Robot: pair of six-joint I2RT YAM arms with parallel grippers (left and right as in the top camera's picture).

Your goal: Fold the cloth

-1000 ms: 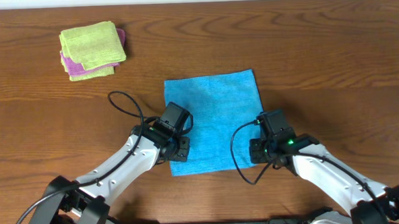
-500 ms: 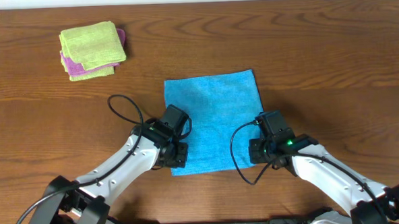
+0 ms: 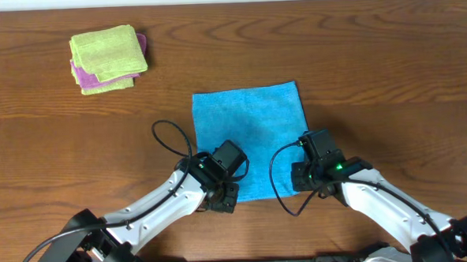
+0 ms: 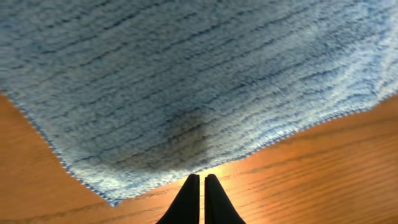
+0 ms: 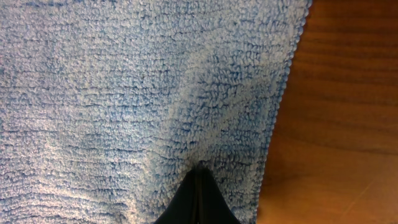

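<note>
My right gripper rises off the small pucker (image 5: 201, 162) just below its fingers next and opens them empty, high above the table, because the cloth lies flat.
The blue cloth (image 3: 249, 130) lies flat in the middle of the wooden table. It fills the left wrist view (image 4: 199, 81) and the right wrist view (image 5: 137, 81). My left gripper (image 3: 224, 193) is at the cloth's near edge, right of its near left corner. Its fingers (image 4: 198, 178) are shut and empty, with the tips on bare wood just short of the hem. My right gripper (image 3: 312, 169) is over the near right corner. Its fingers (image 5: 200, 168) are shut and empty, just over a small pucker of the cloth, a little in from the right hem.
A stack of folded cloths (image 3: 108, 57), green over pink, lies at the far left of the table. Black cables loop beside each wrist. Bare wood (image 3: 389, 77) surrounds the blue cloth.
My left gripper has moved right and nearer along the cloth's near edge, away from the near left corner. The right gripper and the cloth have not moved.
</note>
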